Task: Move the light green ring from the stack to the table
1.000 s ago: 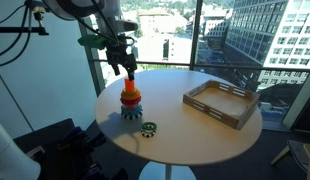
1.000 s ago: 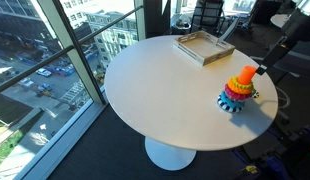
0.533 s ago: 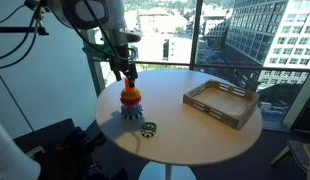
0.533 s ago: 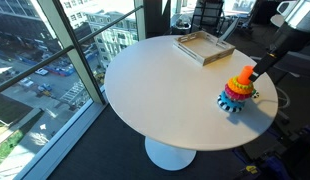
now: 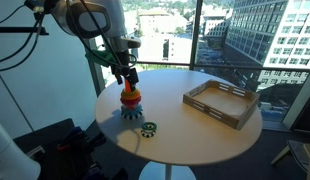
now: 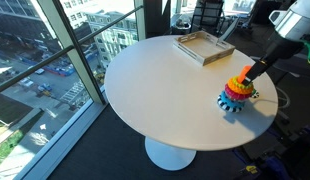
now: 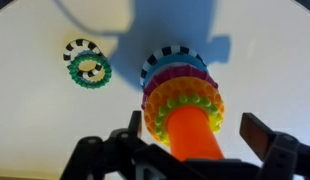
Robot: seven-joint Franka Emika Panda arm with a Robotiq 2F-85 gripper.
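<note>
My gripper has its open fingers on either side of the post's top, so I need to move it down along the orange post [image 7: 195,132] and close on the light green ring [image 7: 188,100].
The stack [image 5: 130,100] stands on the round white table [image 5: 185,142] near its edge; it also shows in an exterior view [image 6: 236,93]. In the wrist view the light green ring [image 7: 188,100] sits around the orange post [image 7: 195,132], above an orange ring and the wider blue ring [image 7: 155,68]. My gripper [image 5: 127,77] is open, with its fingers on either side of the post's top [image 7: 193,142], not touching the ring. It enters an exterior view from the right [image 6: 257,70].
A dark green ring [image 5: 148,128] lies on the table in front of the stack, also seen in the wrist view [image 7: 88,68]. A rectangular wooden tray [image 5: 222,103] sits across the table [image 6: 203,46]. Windows stand close behind the table.
My gripper has come down and slightly sideways over the stack, so its fingers now flank the post. The rings have not moved.
</note>
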